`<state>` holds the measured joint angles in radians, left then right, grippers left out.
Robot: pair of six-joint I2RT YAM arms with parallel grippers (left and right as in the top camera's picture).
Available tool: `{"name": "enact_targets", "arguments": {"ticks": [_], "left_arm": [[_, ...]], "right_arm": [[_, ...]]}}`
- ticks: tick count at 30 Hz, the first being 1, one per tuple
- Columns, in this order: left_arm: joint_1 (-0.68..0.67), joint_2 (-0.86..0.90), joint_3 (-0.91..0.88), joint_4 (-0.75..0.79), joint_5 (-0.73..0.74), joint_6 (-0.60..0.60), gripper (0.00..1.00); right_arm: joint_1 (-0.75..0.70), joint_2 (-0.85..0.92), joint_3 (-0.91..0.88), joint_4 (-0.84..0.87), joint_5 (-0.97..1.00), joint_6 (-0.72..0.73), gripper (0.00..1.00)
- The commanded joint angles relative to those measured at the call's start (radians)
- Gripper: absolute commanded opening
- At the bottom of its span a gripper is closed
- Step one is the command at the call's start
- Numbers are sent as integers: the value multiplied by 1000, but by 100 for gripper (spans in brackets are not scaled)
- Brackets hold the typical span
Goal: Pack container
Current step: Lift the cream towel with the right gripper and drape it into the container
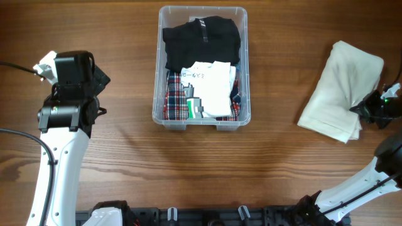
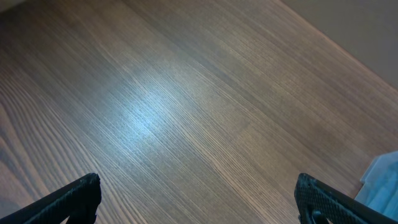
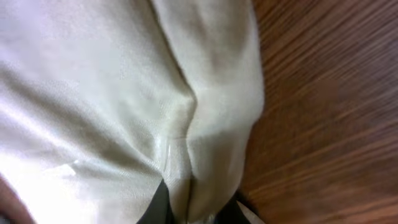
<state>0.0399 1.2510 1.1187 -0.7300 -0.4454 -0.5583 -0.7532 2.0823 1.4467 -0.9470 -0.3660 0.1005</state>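
Note:
The cream garment [image 1: 339, 88] is unpacked, so my right gripper will rise and carry it over the container. It will then lower it onto the white printed garment [image 1: 210, 85] and let go of it.
The clear plastic container [image 1: 158, 94] stands at the table's middle back. It holds a black garment [image 1: 201, 37], a white printed garment [image 1: 210, 85] and a plaid one [image 1: 176, 100]. A folded cream garment [image 1: 339, 88] lies on the table at the right. My right gripper [image 1: 365, 108] is shut on this cream garment's right edge; the right wrist view shows the cloth [image 3: 124, 93] pinched between the fingers [image 3: 196, 208]. My left gripper [image 1: 94, 78] is open and empty over bare wood at the left; its fingertips [image 2: 199, 199] are wide apart.
The wooden table top [image 1: 125, 169] spreads around the container. A pale blue-white thing [image 2: 382, 180] shows at the right edge of the left wrist view. A black rail [image 1: 207, 216] runs along the front edge.

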Motion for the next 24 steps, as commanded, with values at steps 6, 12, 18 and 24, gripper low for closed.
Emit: {"name": "enact_targets", "arguments": {"ticks": [6,12,18,24], "left_arm": [[4,6,-2,1,-16,5,100],[4,6,-2,1,-16,5,100],[4,6,-2,1,-16,5,100],[4,6,-2,1,-17,5,100]], "right_arm": [[42,-183,112,-15,-475,-30,4],[254,-445,157,75,-474,77,4],[597,-612,164,302,-453,233,4],[880,-589,164,445,-435,203,4]]}}
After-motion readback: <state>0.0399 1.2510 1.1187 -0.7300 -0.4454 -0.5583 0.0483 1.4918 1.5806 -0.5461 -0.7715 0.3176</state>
